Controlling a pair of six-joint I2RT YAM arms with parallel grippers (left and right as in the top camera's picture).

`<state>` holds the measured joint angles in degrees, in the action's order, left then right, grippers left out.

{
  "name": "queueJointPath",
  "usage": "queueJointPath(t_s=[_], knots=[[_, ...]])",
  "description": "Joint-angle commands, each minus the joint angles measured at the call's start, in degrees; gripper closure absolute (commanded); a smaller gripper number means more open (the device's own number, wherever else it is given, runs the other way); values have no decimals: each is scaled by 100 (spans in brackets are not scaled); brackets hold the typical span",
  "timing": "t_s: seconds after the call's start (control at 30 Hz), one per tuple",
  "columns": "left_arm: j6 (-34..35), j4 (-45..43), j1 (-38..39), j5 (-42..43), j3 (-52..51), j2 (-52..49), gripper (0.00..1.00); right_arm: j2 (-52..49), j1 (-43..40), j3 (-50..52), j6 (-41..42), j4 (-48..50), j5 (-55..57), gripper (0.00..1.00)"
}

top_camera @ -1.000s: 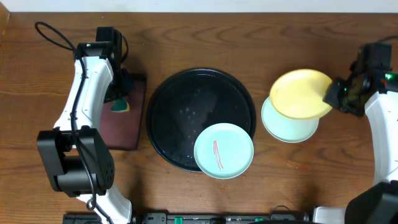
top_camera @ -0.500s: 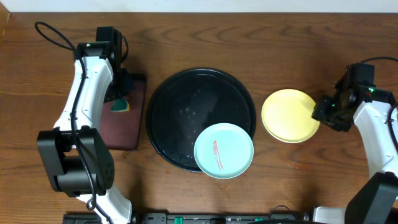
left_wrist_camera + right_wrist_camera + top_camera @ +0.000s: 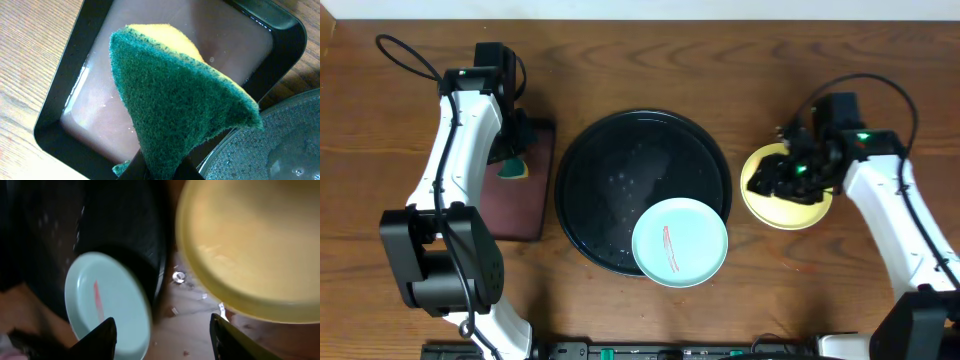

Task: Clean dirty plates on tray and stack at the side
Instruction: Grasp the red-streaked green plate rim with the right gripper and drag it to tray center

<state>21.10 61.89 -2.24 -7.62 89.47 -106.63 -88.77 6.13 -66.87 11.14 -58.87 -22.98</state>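
I need to move my right gripper away from the yellow plate next, back and down to the mint-green plate's nearest rim, because the mint-green plate (image 3: 680,242) has a red smear.
The round black tray (image 3: 620,170) lies mid-table. A mint-green plate (image 3: 680,242) with a red smear rests on its front right rim. A yellow plate (image 3: 790,205) lies on the table right of the tray. My right gripper (image 3: 772,180) hovers over that plate's left part, open and holding nothing. In the right wrist view the open right gripper (image 3: 162,335) frames bare table between the mint plate (image 3: 107,305) and the yellow plate (image 3: 250,245). My left gripper (image 3: 515,150) is shut on a green-and-yellow sponge (image 3: 180,100), held above the maroon tray.
The maroon rectangular tray (image 3: 520,205) lies left of the black tray and holds brownish water (image 3: 115,75). The black tray's surface (image 3: 280,145) is wet with droplets. Small drops of liquid and a red speck dot the table (image 3: 795,265) in front of the yellow plate.
My right gripper lowered the yellow plate onto a mint plate beside the tray, let go and opened, then swung left over it. The left arm has not moved.
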Motion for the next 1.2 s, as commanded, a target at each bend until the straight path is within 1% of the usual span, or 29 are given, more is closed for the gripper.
queueJointPath(t_s=[0.0, 0.1, 0.2, 0.4, 0.67, 0.8, 0.83, 0.87, 1.03, 1.17], knots=[[-48, 17, -22, -28, -42, -48, 93, 26, 431, 181, 11, -7, 186, 41], [-48, 17, -22, -31, -42, -46, 93, 26, 710, 369, 116, 92, 289, 43], [-48, 17, -22, -28, -42, -46, 92, 26, 955, 627, 223, 278, 326, 48], [-48, 15, -22, -31, -42, -48, 92, 26, 1379, 1062, 431, 542, 356, 52], [-50, 15, -22, -31, -42, -48, 92, 17, 1639, 1558, 715, 1088, 636, 59], [-48, 15, -22, -31, -42, -48, 93, -164, 1648, 1709, 815, 1346, 647, 62], [-50, 15, -22, -31, -42, -48, 93, -254, 1648, 1709, 815, 1384, 647, 65], [-48, 11, -22, -31, -42, -46, 93, -330, 1648, 1709, 815, 1421, 645, 69], [-50, 20, -22, -31, -42, -46, 92, -455, 1646, 1683, 933, 1471, 645, 98], [-50, 24, -22, -31, -42, -48, 92, -446, 1648, 1451, 988, 1333, 459, 99]])
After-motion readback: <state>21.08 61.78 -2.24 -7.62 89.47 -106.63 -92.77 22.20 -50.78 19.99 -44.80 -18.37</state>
